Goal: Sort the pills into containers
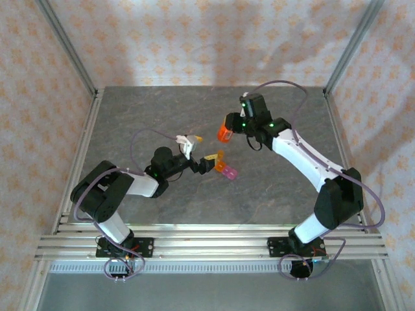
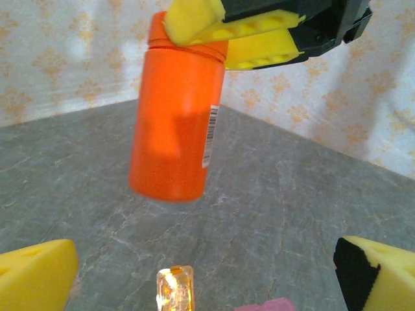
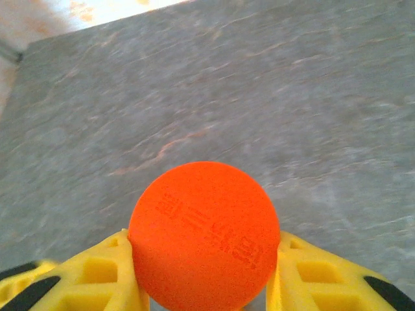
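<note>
I will lower the upright bottle with my right gripper onto the table beyond the containers, toward the side of my right arm. Then I will release the bottle.
The two containers lie side by side on the grey table: a tiny translucent orange box point(image 2: 175, 288) point(image 1: 220, 166) and a pink-magenta one point(image 2: 269, 304) point(image 1: 231, 172). My left gripper point(image 1: 214, 161) point(image 2: 207, 285) hovers low just to the left of them, open, with the yellow fingertips point(image 2: 35, 278) spread wide to either side. My right gripper point(image 1: 227, 129) point(image 3: 204, 275) is shut on an orange-red cylindrical bottle point(image 1: 224, 135) point(image 2: 175, 110) point(image 3: 204, 236), holding it by the top in the air beyond the containers, base down. No loose pills are visible.
Grey marbled tabletop point(image 1: 162, 110) is framed by aluminium rails point(image 1: 81, 149) and patterned curtain walls. A purple cable point(image 1: 139, 139) loops off the left arm. The right arm's white link point(image 1: 305, 159) slants across the right half.
</note>
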Available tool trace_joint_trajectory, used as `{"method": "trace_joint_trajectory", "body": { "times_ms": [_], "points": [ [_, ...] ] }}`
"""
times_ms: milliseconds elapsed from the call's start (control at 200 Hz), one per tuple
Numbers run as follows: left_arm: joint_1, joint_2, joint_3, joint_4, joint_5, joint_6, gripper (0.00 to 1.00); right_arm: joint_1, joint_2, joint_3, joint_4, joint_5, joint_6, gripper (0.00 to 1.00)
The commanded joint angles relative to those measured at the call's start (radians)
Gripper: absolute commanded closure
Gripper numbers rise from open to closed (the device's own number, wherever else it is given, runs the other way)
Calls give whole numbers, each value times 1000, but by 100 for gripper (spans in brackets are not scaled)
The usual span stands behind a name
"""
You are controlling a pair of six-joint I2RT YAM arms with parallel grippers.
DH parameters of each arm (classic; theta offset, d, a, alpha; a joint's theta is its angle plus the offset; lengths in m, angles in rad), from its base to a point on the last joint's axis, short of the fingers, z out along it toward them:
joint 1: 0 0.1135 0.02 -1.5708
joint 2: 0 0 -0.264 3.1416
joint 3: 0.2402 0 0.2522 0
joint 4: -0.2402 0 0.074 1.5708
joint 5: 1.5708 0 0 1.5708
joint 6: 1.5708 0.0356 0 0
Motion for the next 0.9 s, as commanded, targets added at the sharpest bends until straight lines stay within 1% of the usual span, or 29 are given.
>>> {"method": "trace_joint_trajectory", "body": {
  "times_ms": [0, 140, 230, 345, 541, 656, 776, 891],
  "points": [
    [-2, -37, -14, 52, -67, 31, 0, -24, -5, -36, 73, 165, -54, 87],
    [-3, -55, -29, 43, -132, 53, 0, -49, -4, -86, 128, 279, -91, 87],
    [-2, -71, -35, 32, -194, 69, 0, -64, 4, -116, 154, 344, -97, 87],
    [-1, -99, -42, 11, -259, 96, 0, -81, 22, -156, 192, 389, -77, 87],
    [-1, -121, -37, -18, -376, 108, 0, -90, 63, -202, 240, 426, -38, 87],
    [1, -142, -18, -85, -396, 98, 0, -90, 86, -223, 264, 431, -17, 87],
    [1, -163, 10, -164, -406, 99, 0, -90, 95, -247, 282, 438, 2, 84],
    [1, -189, 24, -224, -462, 82, 0, -91, 101, -265, 291, 435, 14, 80]
  ]
}}
